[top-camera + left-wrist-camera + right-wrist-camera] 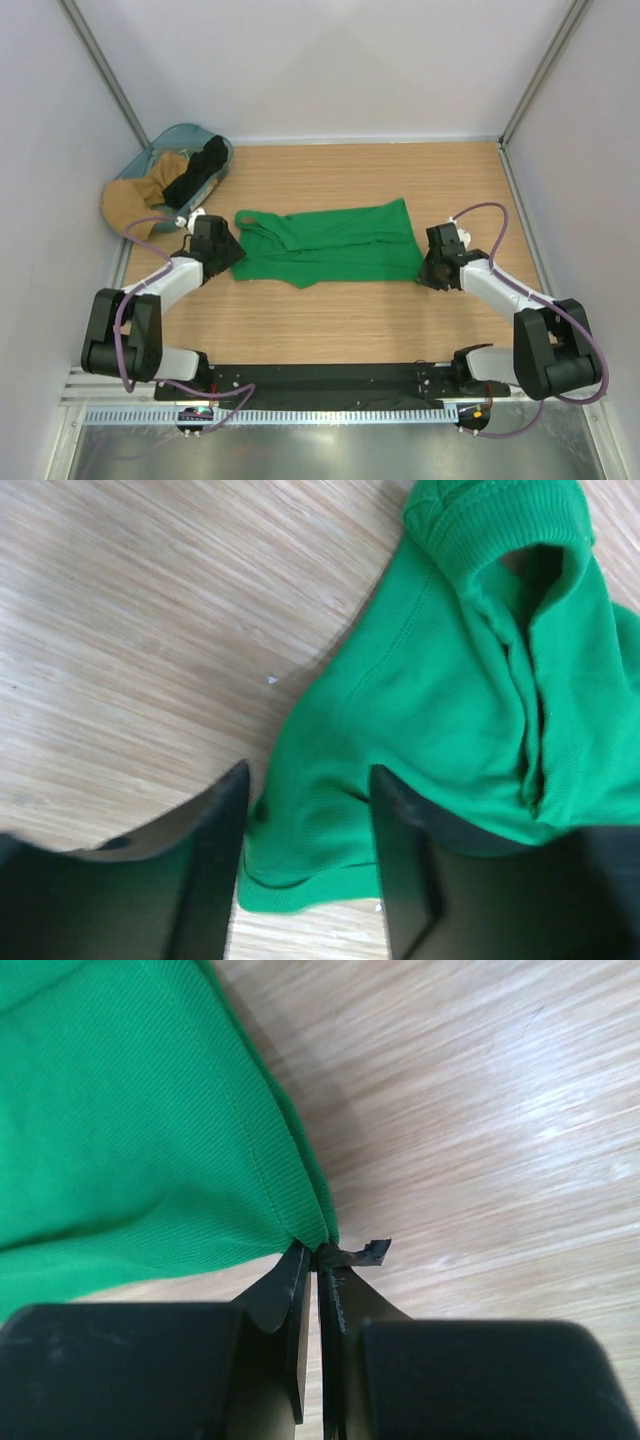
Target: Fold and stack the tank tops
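My right gripper will next carry the hem corner outward over the green tank top's far corner [401, 210] and release it there, as the tank top's near part is still unfolded.
The bright green tank top [330, 245] lies partly folded on the wooden table, straps toward the left. My left gripper [232, 258] is at its lower left corner. In the left wrist view it [308, 815] is open, with the green fabric [440, 710] lying between the two fingers. My right gripper [425, 270] is at the lower right corner. In the right wrist view it [318, 1252] is shut on the green hem corner [130, 1130]. The black tank top [197, 172] lies crumpled in a basket at the back left.
A blue basket [178, 132] stands at the back left and a tan cloth [130, 200] hangs over its near side. White walls with metal posts enclose the table. A black rail runs along the near edge.
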`<state>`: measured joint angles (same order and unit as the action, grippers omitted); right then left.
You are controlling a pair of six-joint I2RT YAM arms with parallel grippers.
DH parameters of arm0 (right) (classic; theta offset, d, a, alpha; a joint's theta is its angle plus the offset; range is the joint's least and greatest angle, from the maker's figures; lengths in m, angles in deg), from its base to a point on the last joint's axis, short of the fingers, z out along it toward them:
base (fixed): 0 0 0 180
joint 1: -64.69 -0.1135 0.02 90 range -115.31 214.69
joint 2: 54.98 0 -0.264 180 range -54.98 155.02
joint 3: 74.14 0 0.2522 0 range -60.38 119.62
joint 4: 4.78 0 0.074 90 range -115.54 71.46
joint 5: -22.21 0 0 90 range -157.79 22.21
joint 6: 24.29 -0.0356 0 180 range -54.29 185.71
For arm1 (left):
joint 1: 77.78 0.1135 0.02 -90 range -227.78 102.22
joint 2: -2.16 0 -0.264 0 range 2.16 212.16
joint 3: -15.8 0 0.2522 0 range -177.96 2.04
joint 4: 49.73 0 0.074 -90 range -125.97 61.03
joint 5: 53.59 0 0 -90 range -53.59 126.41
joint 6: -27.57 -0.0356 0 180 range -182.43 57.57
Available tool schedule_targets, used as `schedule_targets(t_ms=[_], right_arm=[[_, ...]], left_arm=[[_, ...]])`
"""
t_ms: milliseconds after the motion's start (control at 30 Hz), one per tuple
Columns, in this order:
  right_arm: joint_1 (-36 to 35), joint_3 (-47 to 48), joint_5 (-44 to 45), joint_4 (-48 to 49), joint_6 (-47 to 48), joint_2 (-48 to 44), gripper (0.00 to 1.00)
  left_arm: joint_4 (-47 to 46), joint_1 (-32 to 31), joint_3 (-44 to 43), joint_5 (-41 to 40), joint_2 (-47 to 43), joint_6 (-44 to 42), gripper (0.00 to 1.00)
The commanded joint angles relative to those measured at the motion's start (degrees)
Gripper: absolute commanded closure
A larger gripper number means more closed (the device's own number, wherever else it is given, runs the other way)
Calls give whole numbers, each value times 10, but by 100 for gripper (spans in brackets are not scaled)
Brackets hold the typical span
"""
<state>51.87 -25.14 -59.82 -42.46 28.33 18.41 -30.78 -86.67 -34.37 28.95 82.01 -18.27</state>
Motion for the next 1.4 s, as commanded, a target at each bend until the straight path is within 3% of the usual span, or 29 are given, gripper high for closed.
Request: schedule_targets(t_ms=[0, 100, 200, 433, 567, 700, 1033, 1233, 1267, 1333, 1367], right_arm=[[-8, -2, 1, 5, 6, -22, 87], [-8, 7, 6, -1, 10, -20, 84], [-7, 12, 7, -2, 13, -19, 84], [-8, 25, 17, -5, 12, -19, 91], [-8, 30, 13, -4, 10, -18, 92], [-7, 30, 13, -1, 11, -15, 93], [-7, 29, 13, -2, 19, -18, 95], [-7, 27, 12, -3, 19, -24, 95], [-7, 26, 12, -4, 19, -23, 95], [-7, 25, 13, -3, 20, -23, 95], [-7, 26, 13, -5, 21, -23, 96]], left_arm=[[2, 4, 18, 4, -40, -4, 45], [22, 0, 28, -2, -86, -2, 35], [59, -26, 25, -40, -144, 0, 33], [95, -188, 14, -88, -206, 83, 36], [83, -271, 10, -125, -175, 144, 37], [58, -353, -19, -152, -86, 167, 38], [0, -382, -63, -145, 63, 182, 44], [-9, -382, -76, -142, 99, 180, 56], [-11, -383, -78, -137, 108, 179, 66], [-10, -383, -80, -132, 112, 175, 78], [-10, -382, -79, -129, 109, 175, 92]])
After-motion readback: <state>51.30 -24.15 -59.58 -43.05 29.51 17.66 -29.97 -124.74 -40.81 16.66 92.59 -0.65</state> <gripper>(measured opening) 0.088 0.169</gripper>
